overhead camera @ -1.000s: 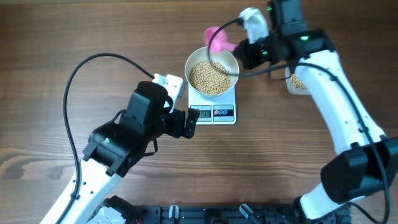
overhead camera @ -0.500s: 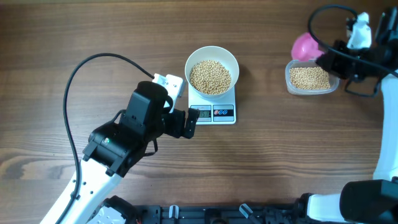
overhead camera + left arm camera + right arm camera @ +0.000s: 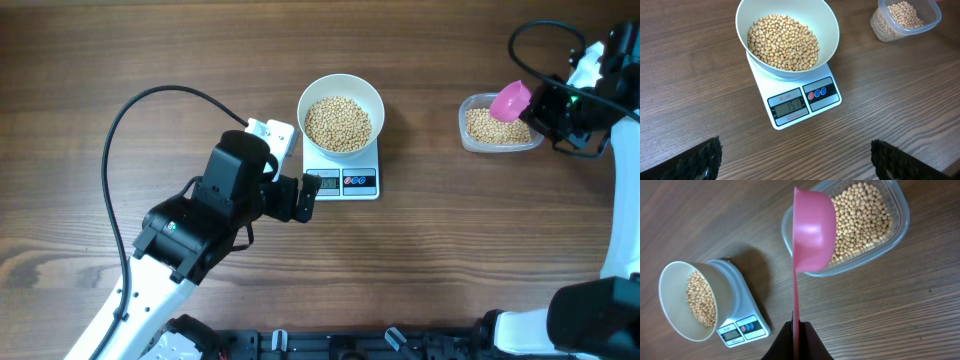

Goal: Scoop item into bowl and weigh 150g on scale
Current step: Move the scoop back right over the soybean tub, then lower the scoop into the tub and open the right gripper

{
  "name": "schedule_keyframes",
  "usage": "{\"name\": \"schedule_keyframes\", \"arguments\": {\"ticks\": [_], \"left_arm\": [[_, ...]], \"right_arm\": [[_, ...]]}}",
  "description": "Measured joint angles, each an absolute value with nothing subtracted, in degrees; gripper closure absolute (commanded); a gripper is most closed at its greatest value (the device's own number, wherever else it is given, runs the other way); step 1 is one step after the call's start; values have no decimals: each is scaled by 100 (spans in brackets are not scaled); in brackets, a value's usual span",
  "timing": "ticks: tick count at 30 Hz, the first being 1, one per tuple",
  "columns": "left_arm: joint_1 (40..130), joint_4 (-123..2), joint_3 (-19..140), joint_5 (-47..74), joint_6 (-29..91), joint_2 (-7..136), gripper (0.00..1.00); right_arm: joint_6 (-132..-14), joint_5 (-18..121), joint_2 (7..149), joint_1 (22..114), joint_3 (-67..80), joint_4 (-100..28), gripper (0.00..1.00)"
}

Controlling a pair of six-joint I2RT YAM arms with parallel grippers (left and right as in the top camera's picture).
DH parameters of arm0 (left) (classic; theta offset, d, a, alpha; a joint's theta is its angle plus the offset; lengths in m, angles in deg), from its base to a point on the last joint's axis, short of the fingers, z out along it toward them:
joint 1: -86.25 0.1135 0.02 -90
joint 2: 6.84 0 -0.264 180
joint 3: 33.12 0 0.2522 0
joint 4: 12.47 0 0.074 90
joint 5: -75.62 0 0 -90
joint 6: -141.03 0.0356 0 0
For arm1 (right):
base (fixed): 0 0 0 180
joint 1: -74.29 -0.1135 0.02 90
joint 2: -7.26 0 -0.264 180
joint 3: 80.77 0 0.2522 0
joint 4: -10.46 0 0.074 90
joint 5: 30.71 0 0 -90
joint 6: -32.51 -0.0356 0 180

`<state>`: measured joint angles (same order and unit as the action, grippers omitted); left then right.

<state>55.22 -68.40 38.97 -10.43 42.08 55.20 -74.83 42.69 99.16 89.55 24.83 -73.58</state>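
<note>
The scale shows more than the asked weight, so the robot's right gripper should next go down toward the tub's end nearest the scale and let go of the scoop on the beans.
The white bowl sits on the white scale, holding a heap of tan beans. In the left wrist view the bowl and the scale lie ahead of my left gripper, which is open with only bare table between its fingers. My right gripper is shut on the handle of a pink scoop. The scoop hangs on edge over the clear tub of beans, far right of the bowl.
The clear plastic tub stands at the table's right side. My left arm lies left of the scale, its black cable looping over the table. Bare wooden tabletop surrounds the scale.
My right arm has carried the pink scoop from over the bowl rightward to the tub. The left arm, bowl and scale have not moved.
</note>
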Motion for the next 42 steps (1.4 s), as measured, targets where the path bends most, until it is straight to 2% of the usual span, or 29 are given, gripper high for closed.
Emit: {"name": "schedule_keyframes", "arguments": {"ticks": [10,15,16,17,21,22,23,24,26,27,42], "left_arm": [[5522,-6840,3897,-1043,4208,5520,0],[5522,-6838,3897,-1043,4208,5520,0],[5522,-6840,3897,-1043,4208,5520,0],[5522,-6838,3897,-1043,4208,5520,0],[5522,-6840,3897,-1043,4208,5520,0],[5522,-6840,3897,-1043,4208,5520,0],[5522,-6840,3897,-1043,4208,5520,0],[5522,-6840,3897,-1041,4208,5520,0],[5522,-6840,3897,-1043,4208,5520,0],[5522,-6840,3897,-1043,4208,5520,0],[5522,-6840,3897,-1043,4208,5520,0]], "right_arm": [[-7702,4476,10121,8979,2199,-7248,96],[-7789,4249,10132,8988,1676,-6776,96],[-7796,4219,10134,8988,1652,-6724,95],[-7807,4168,10136,8988,1593,-6665,89],[-7829,4120,10145,8988,1462,-6656,89],[-7829,4111,10145,8988,1442,-6641,85],[-7829,4109,10145,8988,1418,-6621,70],[-7827,4107,10145,8988,1399,-6619,41],[-7864,4092,10145,8988,1390,-6617,16],[-7857,4087,10145,8988,1390,-6615,0],[-7846,4337,9754,9176,1587,-7312,0]]}}
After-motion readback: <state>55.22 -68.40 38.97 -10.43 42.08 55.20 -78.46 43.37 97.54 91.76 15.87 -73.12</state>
